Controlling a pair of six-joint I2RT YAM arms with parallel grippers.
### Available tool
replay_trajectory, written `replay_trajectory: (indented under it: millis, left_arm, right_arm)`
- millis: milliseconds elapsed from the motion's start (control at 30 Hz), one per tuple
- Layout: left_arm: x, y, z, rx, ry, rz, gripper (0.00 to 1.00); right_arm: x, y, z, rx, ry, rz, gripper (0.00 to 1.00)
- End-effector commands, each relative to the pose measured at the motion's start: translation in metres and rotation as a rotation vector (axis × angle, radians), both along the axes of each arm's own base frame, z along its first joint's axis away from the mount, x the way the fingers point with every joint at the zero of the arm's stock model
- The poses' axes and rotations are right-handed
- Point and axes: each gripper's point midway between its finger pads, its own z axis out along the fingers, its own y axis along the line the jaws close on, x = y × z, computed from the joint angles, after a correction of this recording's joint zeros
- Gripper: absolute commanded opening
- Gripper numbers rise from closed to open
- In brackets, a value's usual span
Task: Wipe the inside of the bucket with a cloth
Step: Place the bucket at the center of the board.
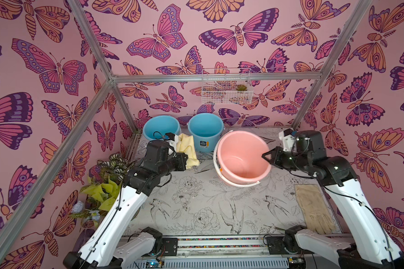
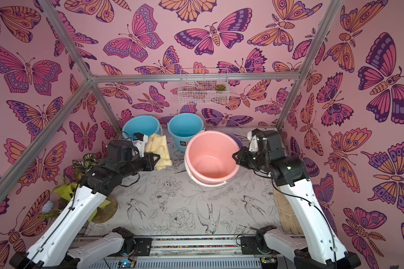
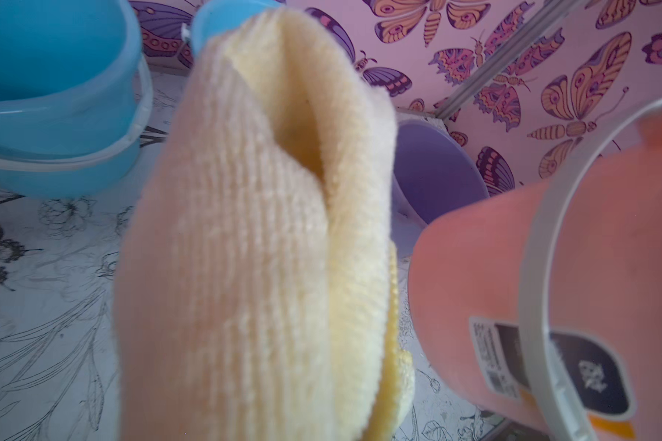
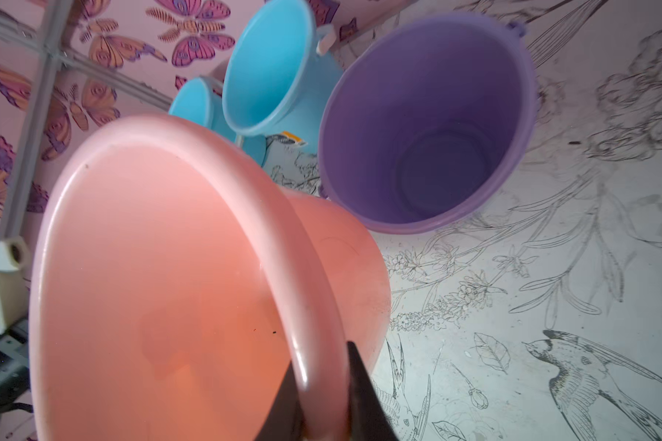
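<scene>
My right gripper is above clear tabletop that reaches toward the pale-yellow cloth [image 1: 187, 149], so next it will lower the lifted salmon-pink bucket across onto that tabletop and release the bucket's rim.
The lavender-purple bucket [image 4: 429, 114] stands upright and empty at the back right, also seen in the left wrist view [image 3: 432, 172]. In a top view only a sliver of this bucket [image 2: 238, 139] shows behind the pink one. My right gripper [image 4: 322, 355] is shut on the rim of the salmon-pink bucket [image 1: 240, 158], which is tilted with its mouth facing up and forward. My left gripper [image 1: 184, 160] is shut on the pale-yellow cloth [image 1: 187, 149]. The cloth [image 3: 253, 229] hangs to the left of the pink bucket and hides the left fingers in the wrist view.
Two sky-blue buckets [image 1: 160, 127] [image 1: 204, 127] stand along the back wall. A pair of tan gloves [image 1: 313, 207] lies at the right edge of the table. Potted plants [image 1: 107, 181] sit at the left edge. A wire basket [image 1: 226, 86] hangs on the back wall.
</scene>
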Motion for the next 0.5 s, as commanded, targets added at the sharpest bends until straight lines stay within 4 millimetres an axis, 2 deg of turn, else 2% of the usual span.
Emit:
replay_trajectory:
  millis: [0, 100, 200, 333, 467]
  left_arm:
    - [-0.011, 0.033, -0.006, 0.034, 0.044, 0.117, 0.00]
    - [-0.018, 0.048, 0.002, 0.036, 0.029, 0.162, 0.00]
    - [-0.025, 0.049, 0.009, 0.017, 0.016, 0.156, 0.00]
    - [-0.029, 0.044, 0.008, -0.012, 0.034, 0.135, 0.00]
    - [-0.031, 0.042, 0.001, -0.022, 0.055, 0.128, 0.00]
  right_arm:
    - [0.020, 0.027, -0.006, -0.011, -0.049, -0.021, 0.00]
    - [0.026, 0.056, -0.026, -0.027, -0.041, 0.014, 0.00]
    - [0.033, 0.075, -0.049, -0.070, -0.036, 0.031, 0.00]
    - [0.040, 0.079, -0.086, -0.125, 0.022, 0.021, 0.00]
    - [0.044, 0.060, -0.104, -0.217, 0.017, -0.025, 0.00]
